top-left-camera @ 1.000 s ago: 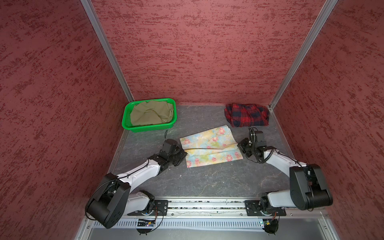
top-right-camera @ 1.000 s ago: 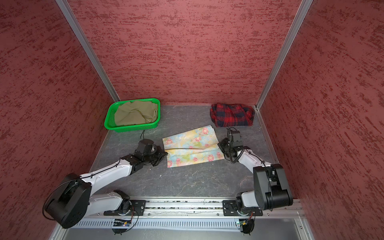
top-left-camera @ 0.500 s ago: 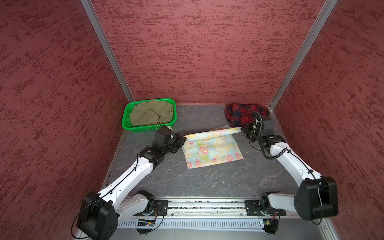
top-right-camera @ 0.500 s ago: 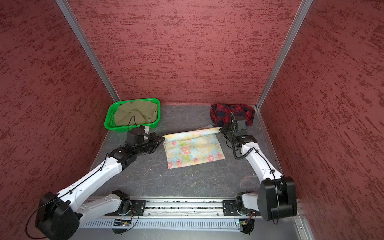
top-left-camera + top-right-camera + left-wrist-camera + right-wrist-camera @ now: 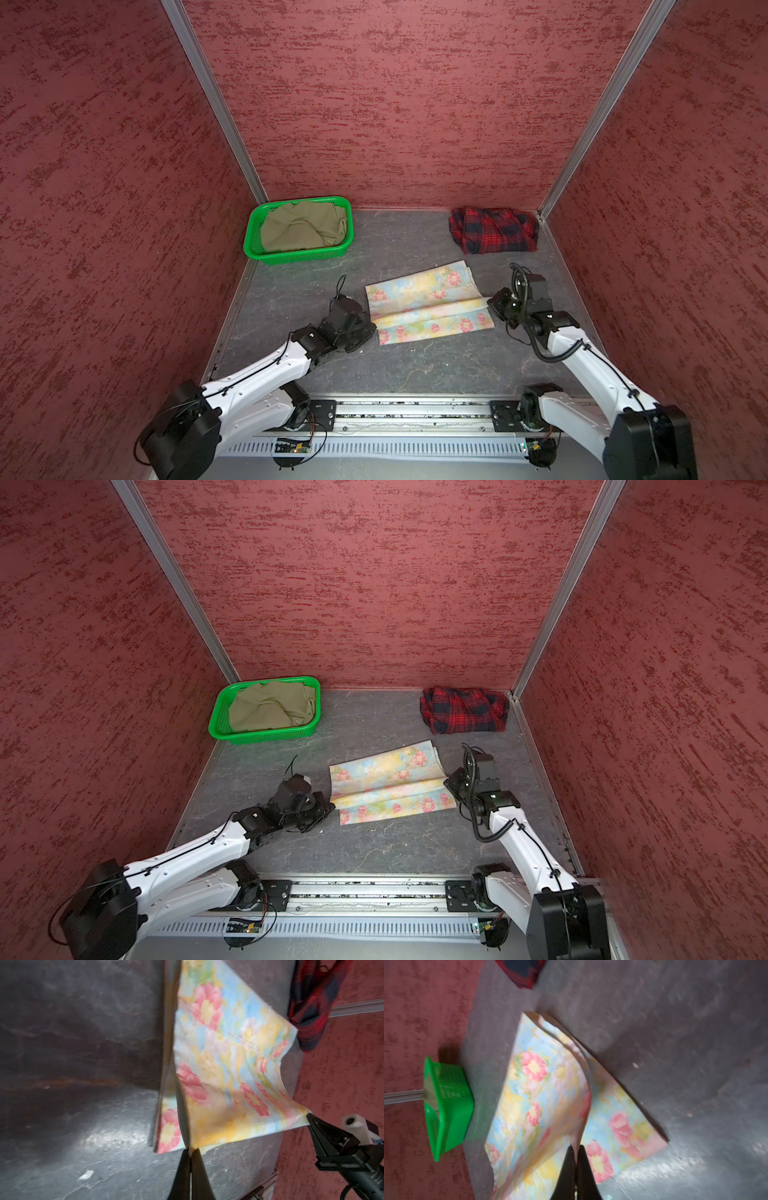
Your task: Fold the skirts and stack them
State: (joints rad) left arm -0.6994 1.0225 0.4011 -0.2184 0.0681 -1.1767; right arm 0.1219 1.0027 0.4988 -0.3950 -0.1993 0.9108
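Note:
The right gripper will next move back and down over its near corner (image 5: 489, 325) (image 5: 661, 1142) and let go of the upper layer's edge there, because the near part of the skirt's lower layer is still uncovered.
The pastel floral skirt (image 5: 428, 305) lies mid-table, its upper layer doubled over the lower one. My left gripper (image 5: 371, 326) is shut on the skirt's left corner (image 5: 193, 1140). On the right side, my right gripper (image 5: 490, 301) is shut on the upper layer's edge (image 5: 579, 1134). Both pinched corners are raised a little off the table, as the wrist views show. The red-and-navy plaid skirt (image 5: 494, 236) sits bunched in the far right corner. Crumpled in the green basket (image 5: 299, 259) at the far left is the olive skirt (image 5: 303, 226).
Red textured walls close in the table on three sides, with metal corner posts (image 5: 216, 108). The arm bases ride on a rail (image 5: 415, 415) along the front edge. Dark grey tabletop (image 5: 415, 365) shows between the floral skirt and the rail.
Half a second ago both grippers held the floral skirt's edge at its far side. They have since drawn it back toward the front, laying the upper layer over the lower.

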